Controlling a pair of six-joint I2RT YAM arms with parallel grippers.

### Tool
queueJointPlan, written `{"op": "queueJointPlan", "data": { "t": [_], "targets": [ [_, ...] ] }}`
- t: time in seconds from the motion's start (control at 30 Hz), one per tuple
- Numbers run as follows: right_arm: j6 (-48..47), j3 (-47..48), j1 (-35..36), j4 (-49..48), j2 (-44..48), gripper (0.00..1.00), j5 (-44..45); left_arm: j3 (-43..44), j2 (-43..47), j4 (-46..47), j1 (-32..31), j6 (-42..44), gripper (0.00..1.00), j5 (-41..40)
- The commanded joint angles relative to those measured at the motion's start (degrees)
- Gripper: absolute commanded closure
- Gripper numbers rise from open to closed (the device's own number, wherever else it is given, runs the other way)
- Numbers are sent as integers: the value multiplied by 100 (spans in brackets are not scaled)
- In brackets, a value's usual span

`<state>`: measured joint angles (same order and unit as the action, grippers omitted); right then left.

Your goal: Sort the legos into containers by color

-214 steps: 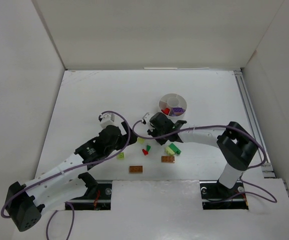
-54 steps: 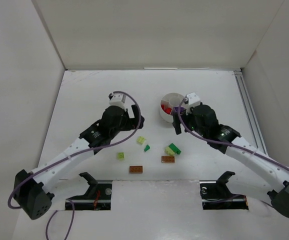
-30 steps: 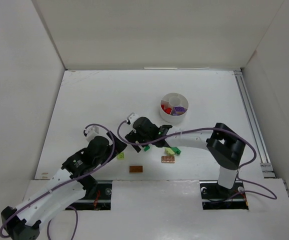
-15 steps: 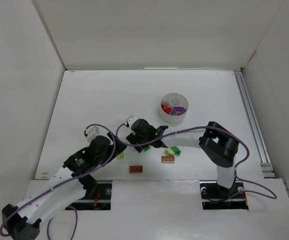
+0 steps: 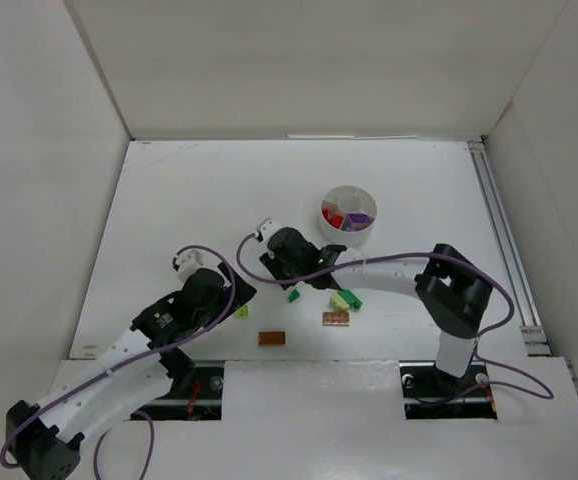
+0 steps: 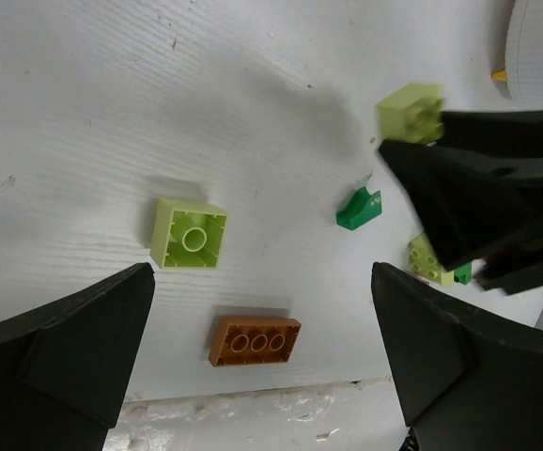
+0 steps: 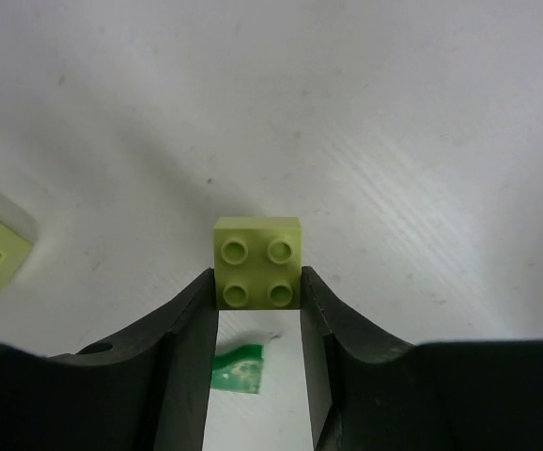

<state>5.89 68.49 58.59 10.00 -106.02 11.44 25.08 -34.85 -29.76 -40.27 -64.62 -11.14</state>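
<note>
The yellow-green lego swings over the dish's empty far section (image 5: 345,194) for release next, outward of my right gripper and to its right in the top view.
My right gripper (image 7: 258,282) is shut on a yellow-green 2x2 lego (image 7: 258,261) and holds it just above the table; in the top view it (image 5: 281,268) sits left of centre. A small dark green lego (image 5: 293,295) lies under it. My left gripper (image 6: 260,272) is open and empty over a yellow-green lego (image 6: 190,235) and an orange-brown lego (image 6: 255,340). The round white dish (image 5: 323,208) at the back right holds red (image 5: 334,220) and purple (image 5: 357,217) legos.
A second orange-brown lego (image 5: 336,318) and a yellow-green and green pair (image 5: 345,299) lie right of centre. The white step of the arm bases (image 5: 309,400) runs along the near edge. White walls enclose the table on three sides.
My right gripper has risen and moved a little toward the dish with the yellow-green lego between its fingers. My left arm has drawn back and come down.
</note>
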Motion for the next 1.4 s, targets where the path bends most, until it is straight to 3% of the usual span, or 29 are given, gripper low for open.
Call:
{"op": "queueJointPlan", "data": {
  "t": [0.0, 0.23, 0.57, 0.93, 1.27, 1.37],
  "targets": [
    [-62, 393, -539, -183, 704, 67, -28, 76, -170, 400, 28, 222, 0, 41],
    [-466, 998, -1795, 72, 1153, 68, -107, 181, -970, 725, 28, 565, 0, 41],
    [-703, 1729, -2834, 450, 451, 67, -81, 357, -1454, 726, 81, 740, 0, -126],
    [-809, 1669, -3029, 582, 266, 66, -397, 357, -1780, 883, 81, 969, 0, -11],
    [-985, 1483, -3029, 573, 319, 53, -450, 357, -1938, 989, 81, 1022, 0, 41],
    [-985, 1483, -3029, 573, 266, 44, -511, 357, -1938, 989, 81, 1022, 0, 41]
  ]
}}
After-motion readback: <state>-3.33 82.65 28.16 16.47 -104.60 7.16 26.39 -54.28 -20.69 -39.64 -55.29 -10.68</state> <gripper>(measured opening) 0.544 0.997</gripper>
